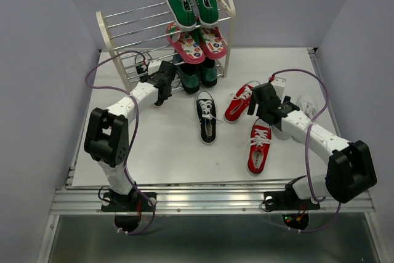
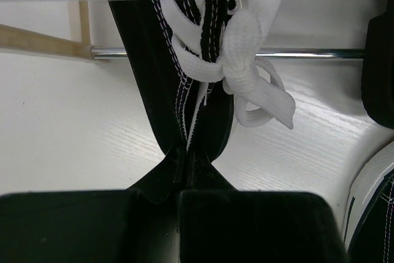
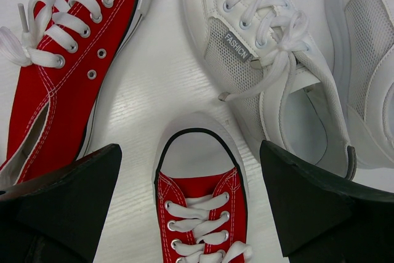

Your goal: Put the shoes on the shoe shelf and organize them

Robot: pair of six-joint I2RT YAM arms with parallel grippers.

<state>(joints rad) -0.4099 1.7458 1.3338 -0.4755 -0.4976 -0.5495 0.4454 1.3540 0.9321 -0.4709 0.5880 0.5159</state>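
The left gripper will next push outward to slide the black sneaker (image 1: 186, 78) deeper onto the shoe shelf's lowest level and let go of it, because the sneaker's heel still sticks out in front of the silver rod.
My left gripper (image 1: 167, 83) (image 2: 188, 159) is shut on the pinched heel fabric of a black sneaker (image 2: 184, 60) (image 1: 186, 78). That shoe points into the lowest tier of the shoe shelf (image 1: 114, 44), with a silver rod (image 2: 320, 53) running behind its laces. Its mate (image 1: 207, 117) lies mid-table. My right gripper (image 1: 263, 110) (image 3: 189, 152) is open and hangs over the toe of a red sneaker (image 3: 200, 214) (image 1: 258, 149), touching nothing. The other red sneaker (image 3: 68, 72) (image 1: 239, 101) lies to its left. Two white sneakers (image 3: 271, 60) (image 1: 308, 106) lie to the right, partly hidden by the arm in the top view.
Green sneakers (image 1: 192, 1) sit on the shelf's top tier and pink sandals (image 1: 197, 42) on the tier below. Another dark shoe (image 1: 209, 72) stands beside the held one. The left half of each of the upper two tiers holds no shoes.
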